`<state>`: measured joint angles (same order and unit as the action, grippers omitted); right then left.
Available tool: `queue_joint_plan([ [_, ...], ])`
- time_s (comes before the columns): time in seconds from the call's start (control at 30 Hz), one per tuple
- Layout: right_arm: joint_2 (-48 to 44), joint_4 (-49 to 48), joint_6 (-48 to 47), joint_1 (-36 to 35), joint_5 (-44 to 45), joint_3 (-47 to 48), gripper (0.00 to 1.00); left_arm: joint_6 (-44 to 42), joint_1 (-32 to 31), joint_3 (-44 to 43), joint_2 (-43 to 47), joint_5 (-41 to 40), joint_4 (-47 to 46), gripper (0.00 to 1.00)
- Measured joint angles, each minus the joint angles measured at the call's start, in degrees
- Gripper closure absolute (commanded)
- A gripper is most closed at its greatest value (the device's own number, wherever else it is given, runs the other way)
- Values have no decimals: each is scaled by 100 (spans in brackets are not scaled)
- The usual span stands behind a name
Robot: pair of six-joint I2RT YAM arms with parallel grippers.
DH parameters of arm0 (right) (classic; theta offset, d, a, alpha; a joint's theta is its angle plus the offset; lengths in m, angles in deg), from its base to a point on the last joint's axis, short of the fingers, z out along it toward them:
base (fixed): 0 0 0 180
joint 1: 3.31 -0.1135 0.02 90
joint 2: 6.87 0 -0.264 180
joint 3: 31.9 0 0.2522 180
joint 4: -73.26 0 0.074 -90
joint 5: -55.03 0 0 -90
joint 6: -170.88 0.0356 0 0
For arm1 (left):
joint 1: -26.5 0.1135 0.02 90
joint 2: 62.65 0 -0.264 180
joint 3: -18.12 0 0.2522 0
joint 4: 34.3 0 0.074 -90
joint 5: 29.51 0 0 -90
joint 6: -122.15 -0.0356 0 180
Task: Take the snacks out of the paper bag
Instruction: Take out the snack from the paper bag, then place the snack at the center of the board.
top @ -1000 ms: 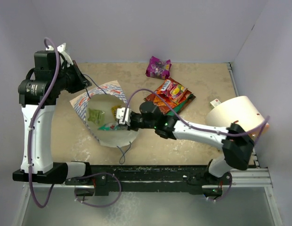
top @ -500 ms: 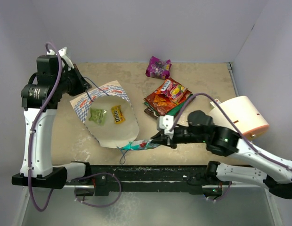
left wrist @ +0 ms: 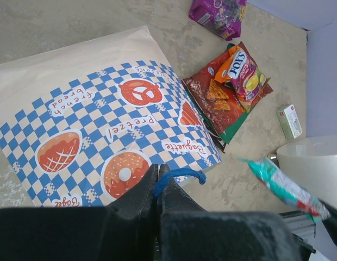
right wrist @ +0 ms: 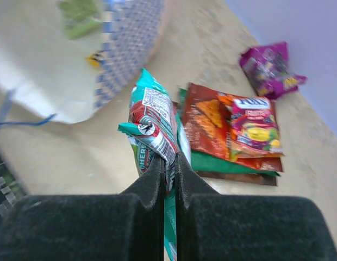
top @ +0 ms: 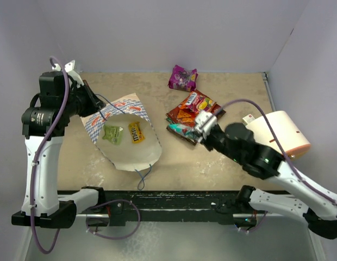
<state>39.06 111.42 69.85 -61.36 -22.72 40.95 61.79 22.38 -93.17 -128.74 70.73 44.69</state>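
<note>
The pile lies below and outward of my gripper, so next my right gripper needs to move outward and down to release the teal packet on the red-orange packet point(top: 186, 114) point(right wrist: 212, 122).
The paper bag point(top: 124, 155) lies open on the table with a pale green packet point(top: 111, 134) and a yellow M&M's packet point(top: 136, 132) inside. My left gripper point(top: 98, 106) is shut on the bag's blue string handle point(left wrist: 176, 176), over the checkered side point(left wrist: 103, 130). My right gripper point(top: 194, 129) is shut on a teal packet point(right wrist: 152, 122), holding it at the near edge of the snack pile point(top: 194, 111). The pile holds a red-orange packet point(right wrist: 212, 122), a Fox's packet point(right wrist: 254, 122) and a green one. A magenta packet point(top: 182, 78) lies at the back.
A large cream-peach cylinder point(top: 277, 133) lies at the right edge by the wall, with a small white box point(top: 248, 118) beside it. Walls close the back and right sides. A black rail point(top: 174, 198) runs along the near edge.
My right arm lifted the teal packet out of the bag, swung it past the bag's near edge and carried it back to the snack pile. The left gripper kept hold of the handle.
</note>
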Motion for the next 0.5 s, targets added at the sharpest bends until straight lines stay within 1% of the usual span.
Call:
queue_joint_plan([
  [0.03,225,-140,-66,234,-57,20,100,17,0,0,0,17,2,100],
  [0.13,1143,-748,-85,1241,-472,125,100,37,0,-9,-4,90,17,100],
  [0.2,1740,-1091,120,1720,-715,188,100,70,0,-35,-13,138,35,100],
  [0.27,2249,-1335,518,2050,-879,337,100,79,0,-94,-37,168,48,100],
  [0.37,2920,-1834,1416,2308,-1084,717,100,79,0,-190,-59,184,55,100],
  [0.5,3418,-2813,2514,2396,-1241,922,100,79,0,-304,-59,199,144,100],
])
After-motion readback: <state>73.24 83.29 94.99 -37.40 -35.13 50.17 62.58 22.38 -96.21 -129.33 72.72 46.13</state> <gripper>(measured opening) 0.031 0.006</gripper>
